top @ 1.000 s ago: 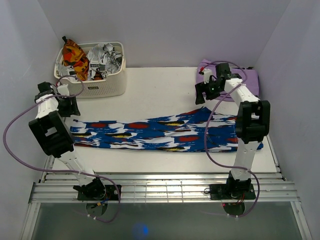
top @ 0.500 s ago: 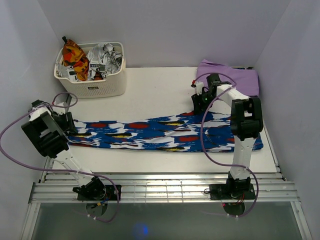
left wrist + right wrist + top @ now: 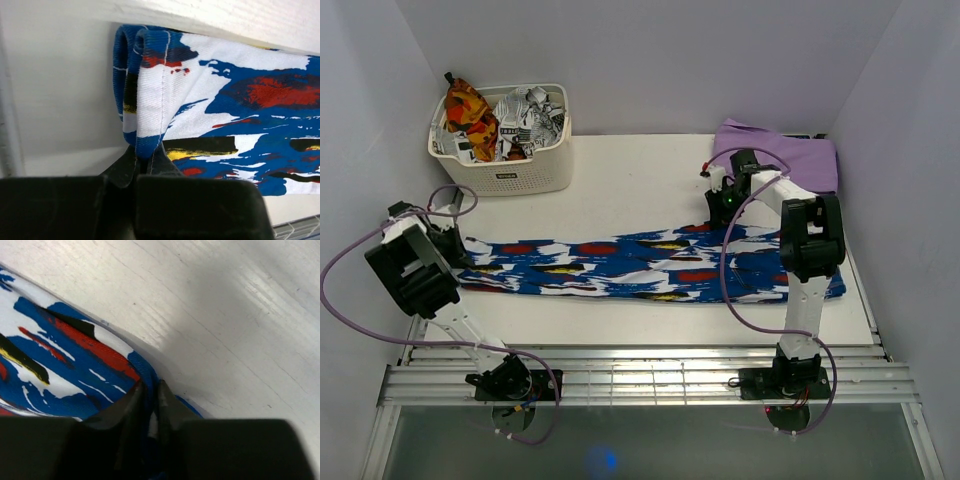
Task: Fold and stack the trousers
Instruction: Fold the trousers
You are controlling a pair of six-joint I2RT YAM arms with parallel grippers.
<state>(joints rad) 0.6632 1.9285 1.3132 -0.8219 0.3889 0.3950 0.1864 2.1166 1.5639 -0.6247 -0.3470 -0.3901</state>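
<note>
I will lift the trousers' hems with my left gripper to the right in the top view and onto the trousers' middle [image 3: 653, 264]. I will fold the outstretched legs this way and let go of the hems.
The trousers [image 3: 640, 262], blue with white, red, black and yellow streaks, lie stretched left to right across the table. My left gripper [image 3: 448, 247] is down at their left end. In the left wrist view my left gripper [image 3: 148, 154] is shut on the hemmed leg ends of the trousers [image 3: 235, 110]. My right gripper [image 3: 727, 207] sits at the far edge of the trousers, right of their middle. In the right wrist view my right gripper [image 3: 151, 390] pinches a blue fold of the trousers [image 3: 65, 355] between its fingers.
A white basket [image 3: 520, 172] holding orange-red and black-and-white printed clothes stands at the back left. A lilac-purple garment [image 3: 790, 158] lies at the back right, just behind my right arm. The table's left edge and a metal rail [image 3: 7, 135] run beside my left gripper.
Both arms came down from above the table onto the trousers. Each gripper closed from open onto the cloth, left on the leg ends, right on the far edge.
</note>
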